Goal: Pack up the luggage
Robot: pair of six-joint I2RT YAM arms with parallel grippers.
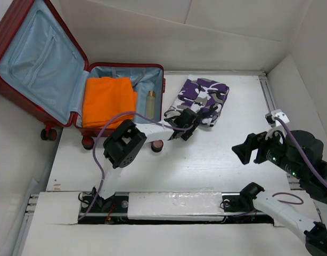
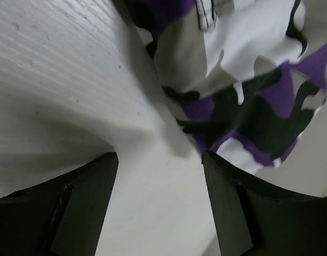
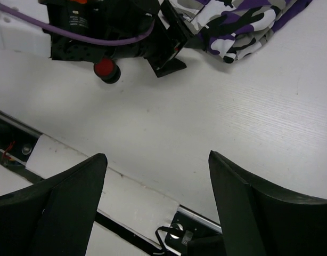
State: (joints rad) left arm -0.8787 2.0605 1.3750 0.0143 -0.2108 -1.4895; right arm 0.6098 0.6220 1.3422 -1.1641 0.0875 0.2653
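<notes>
Next, my left gripper pushes its open fingers outward over the purple camouflage garment's near edge. That edge lies outward of it, and only bare table shows between them.
The dark red luggage lies open at the back left, its lid with light blue lining propped up on the left. In its base lie a folded orange garment and a small bottle. A purple camouflage garment lies on the table right of the luggage. My left gripper is open at that garment's near left edge. In the left wrist view the garment lies just past the right finger, with bare table between the jaws. My right gripper is open and empty above the table at the right, as the right wrist view also shows.
White walls enclose the table at the back and right. The luggage's dark wheels stick out at its near side. The left arm crosses the middle of the table. A metal rail runs along the near edge.
</notes>
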